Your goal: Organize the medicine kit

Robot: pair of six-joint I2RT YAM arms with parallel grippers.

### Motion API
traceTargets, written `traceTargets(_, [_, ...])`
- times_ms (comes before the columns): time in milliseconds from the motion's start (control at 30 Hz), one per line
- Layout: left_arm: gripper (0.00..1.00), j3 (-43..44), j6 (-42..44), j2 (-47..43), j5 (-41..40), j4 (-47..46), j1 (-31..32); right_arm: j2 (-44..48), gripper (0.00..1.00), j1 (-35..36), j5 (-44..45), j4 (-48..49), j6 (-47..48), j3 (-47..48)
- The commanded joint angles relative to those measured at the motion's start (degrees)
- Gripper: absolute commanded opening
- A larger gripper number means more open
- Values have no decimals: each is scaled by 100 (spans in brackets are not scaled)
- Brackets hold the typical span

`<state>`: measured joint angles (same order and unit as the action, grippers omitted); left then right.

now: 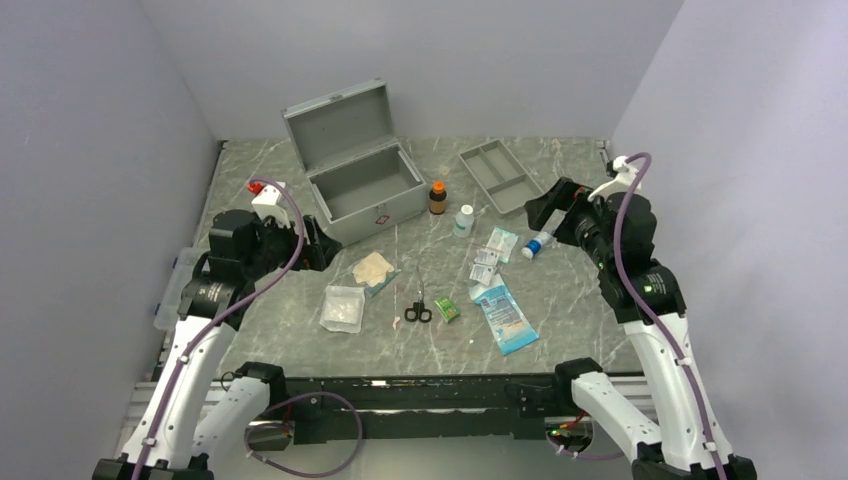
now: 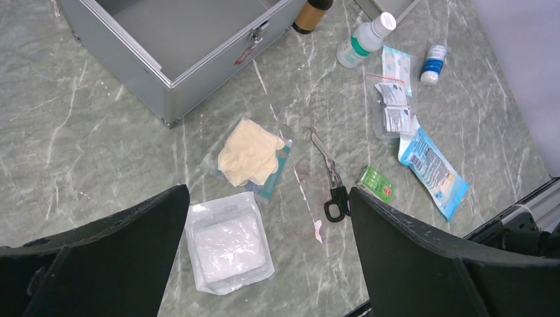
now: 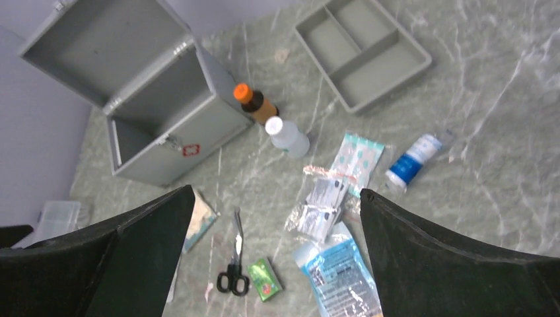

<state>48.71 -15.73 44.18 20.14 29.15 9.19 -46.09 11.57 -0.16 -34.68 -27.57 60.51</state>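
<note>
My right gripper moves toward the case and down onto the white bottle's cap (image 1: 467, 210) (image 3: 273, 125) next. The cap sits below it on the case side and points up uncovered.
The medicine kit (image 1: 360, 188) is a silver-grey metal case standing at the back left with its lid up and nothing inside; it also shows in the left wrist view (image 2: 178, 46) and the right wrist view (image 3: 165, 142). My left gripper (image 1: 316, 244) hovers open just left of the case's front, above a clear gauze packet (image 2: 228, 243) and a glove packet (image 2: 251, 157). My right gripper (image 1: 546, 207) is open on the right, above foil sachets (image 3: 320, 206) and a blue packet (image 3: 340, 274). Neither gripper holds anything.
Loose on the marble table: black scissors (image 1: 417, 308), a small green box (image 1: 447, 309), a brown bottle (image 1: 437, 197), a white bottle (image 1: 464, 220), a blue-and-white tube (image 1: 538, 243). A grey divided tray (image 1: 500, 175) sits back right. A clear plastic box (image 1: 172, 290) lies at the left edge.
</note>
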Motion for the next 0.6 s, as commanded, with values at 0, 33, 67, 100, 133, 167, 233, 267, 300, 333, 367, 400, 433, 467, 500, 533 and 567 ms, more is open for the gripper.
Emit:
traceTargets(0, [99,60,58,-23,90,-212,-14,-185,100,-9,259,-409,103,379])
traceTargets(33, [99,55,46,-38,66,-213,-14,-219,100,-4,254,-439,69,370])
traceTargets(67, [99,52,39,-45,57,-216,-14,-228,100,-10,330,-449,37,353])
traceTargets(100, [99,49,30,-54,9,-195,-14,-246,100,-3,547,-525,-35,347])
traceTargets(133, [99,55,22,-62,-32,-169,-16,-276,100,-1,833,-619,-121,355])
traceTargets(167, [99,72,-6,-59,-176,-138,-14,-315,100,-6,1128,-766,-205,392])
traceTargets(233, [99,109,-27,-63,-387,-46,-14,-394,100,-7,1517,-1033,-221,529])
traceTargets(267, [99,110,-48,-68,-457,-28,-14,-404,100,-6,1452,-1105,-106,544])
traceTargets(300, [99,100,-65,-81,-493,-33,-14,-378,100,-6,1285,-1068,100,515])
traceTargets(333, [99,96,-81,-94,-501,-39,-23,-334,100,-4,1119,-1034,239,479])
traceTargets(367, [99,76,-111,-94,-515,-52,-23,-268,100,-7,1040,-994,307,431])
traceTargets(400, [99,63,-137,-94,-553,-54,-23,-148,100,-6,1006,-929,362,381])
traceTargets(433, [99,65,-170,-84,-594,-29,-23,-84,100,-7,1016,-910,385,350])
traceTargets(467, [99,78,-195,-73,-646,7,-27,-52,100,-5,1014,-901,405,339])
traceTargets(500, [99,106,-192,-56,-639,54,-31,-54,100,-1,1010,-919,429,348])
traceTargets(533, [99,112,-187,-32,-634,84,-36,-107,100,3,950,-948,462,362])
traceTargets(567, [99,106,-192,-25,-648,94,-40,-177,100,-1,840,-942,498,358])
